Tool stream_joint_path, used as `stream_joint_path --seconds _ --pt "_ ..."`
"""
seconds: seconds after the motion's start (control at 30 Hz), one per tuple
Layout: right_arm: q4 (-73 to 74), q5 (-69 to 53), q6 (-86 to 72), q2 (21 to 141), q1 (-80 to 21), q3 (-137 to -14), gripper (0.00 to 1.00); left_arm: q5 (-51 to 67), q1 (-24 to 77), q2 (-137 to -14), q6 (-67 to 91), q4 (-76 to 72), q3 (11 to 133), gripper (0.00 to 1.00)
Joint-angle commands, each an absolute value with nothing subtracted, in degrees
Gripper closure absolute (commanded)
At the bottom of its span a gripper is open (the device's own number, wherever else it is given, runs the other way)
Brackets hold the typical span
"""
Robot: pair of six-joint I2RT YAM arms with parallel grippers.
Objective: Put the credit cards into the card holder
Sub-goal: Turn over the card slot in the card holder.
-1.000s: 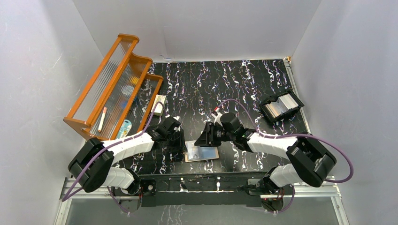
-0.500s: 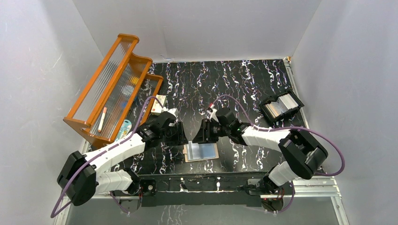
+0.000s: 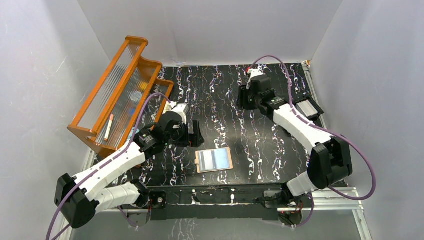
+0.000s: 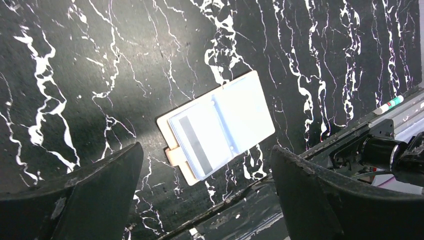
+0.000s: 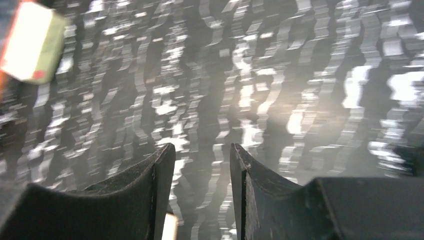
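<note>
I will move my right gripper across the table toward the credit cards in the black tray (image 3: 307, 107), as they lie to its right in the top view.
The tan card holder (image 3: 214, 160) lies open and flat near the table's front edge. In the left wrist view the card holder (image 4: 176, 156) shows a white credit card (image 4: 200, 140) with a grey stripe in its clear pocket. My left gripper (image 3: 194, 134) hangs above and to the left of the holder, and the left gripper (image 4: 206, 149) stands wide open with nothing in it. More credit cards (image 3: 306, 106) stand in a black tray, partly hidden by the right arm. My right gripper (image 3: 244, 97) is far back on the table. In its blurred wrist view the right gripper (image 5: 202, 150) is partly open and empty.
An orange slatted rack (image 3: 120, 92) stands at the back left with small items. The black tray (image 3: 312, 111) sits at the right edge. A white box (image 5: 32, 40) with a red mark shows in the right wrist view. A marker pen (image 4: 389, 105) lies on the front rail.
My left gripper opened wide and drew back up and left from the card holder. The right arm swung from beside the holder to the back of the table.
</note>
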State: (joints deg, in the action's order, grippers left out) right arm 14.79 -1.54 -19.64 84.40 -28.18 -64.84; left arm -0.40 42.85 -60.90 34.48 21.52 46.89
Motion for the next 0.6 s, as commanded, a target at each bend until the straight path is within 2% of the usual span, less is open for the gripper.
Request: stream_joint_path --seconds 0.0,0.17,0.37,0.57 --pt "23.5 20.2 -2.2 85.5 -26.0 -69.9 0.47 -1.8 42.7 -58.9 29.2 23.8 49.7 0.01" --pt "24.2 29.7 7.7 87.0 -18.2 -70.8 0.47 -0.6 42.7 -59.4 23.2 24.0 50.3 0.02" --pt "21.4 32.3 16.2 88.7 -7.8 -69.2 0.47 -1.1 42.6 -60.1 19.1 23.9 49.5 0.02" --pt "17.2 33.2 21.8 93.1 -2.2 -68.6 0.47 4.9 42.6 -61.2 14.5 22.2 47.4 0.01"
